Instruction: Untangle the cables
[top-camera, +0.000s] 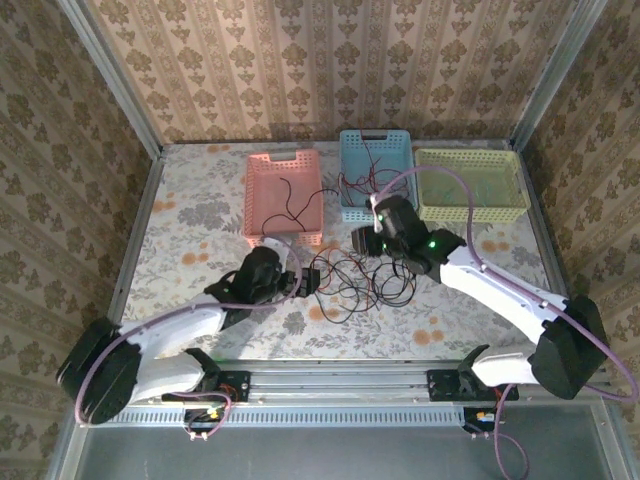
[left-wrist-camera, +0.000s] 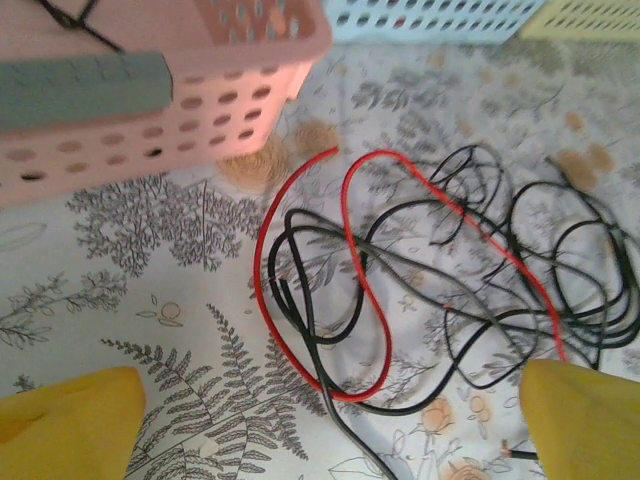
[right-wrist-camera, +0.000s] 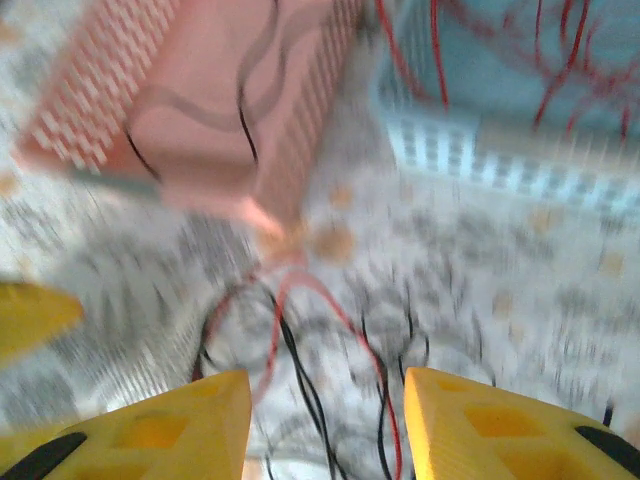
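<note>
Pieces of black cable lie below the robot's open right gripper and back toward the base, so the gripper should move back and down onto the tangle's middle (top-camera: 371, 286) (right-wrist-camera: 384, 432) and close next.
A loose tangle of thin red and black cables (top-camera: 352, 282) lies on the flowered table between the two arms. My left gripper (top-camera: 308, 283) sits at its left edge. In the left wrist view its yellow fingertips (left-wrist-camera: 70, 425) stand wide apart, so the gripper (left-wrist-camera: 325, 435) is open over a red loop (left-wrist-camera: 350, 290) and black strands (left-wrist-camera: 560, 260). My right gripper (top-camera: 363, 244) hovers over the tangle's far side. The blurred right wrist view shows that gripper (right-wrist-camera: 328, 430) open, with red and black cables (right-wrist-camera: 300, 350) lying below the gap.
A pink basket (top-camera: 262, 190) holds a black cable (top-camera: 291, 205). A blue basket (top-camera: 392, 150) holds red cables (top-camera: 362, 182). A pale green basket (top-camera: 470, 205) stands at the back right. The pink basket (left-wrist-camera: 200, 100) is close ahead of the left gripper.
</note>
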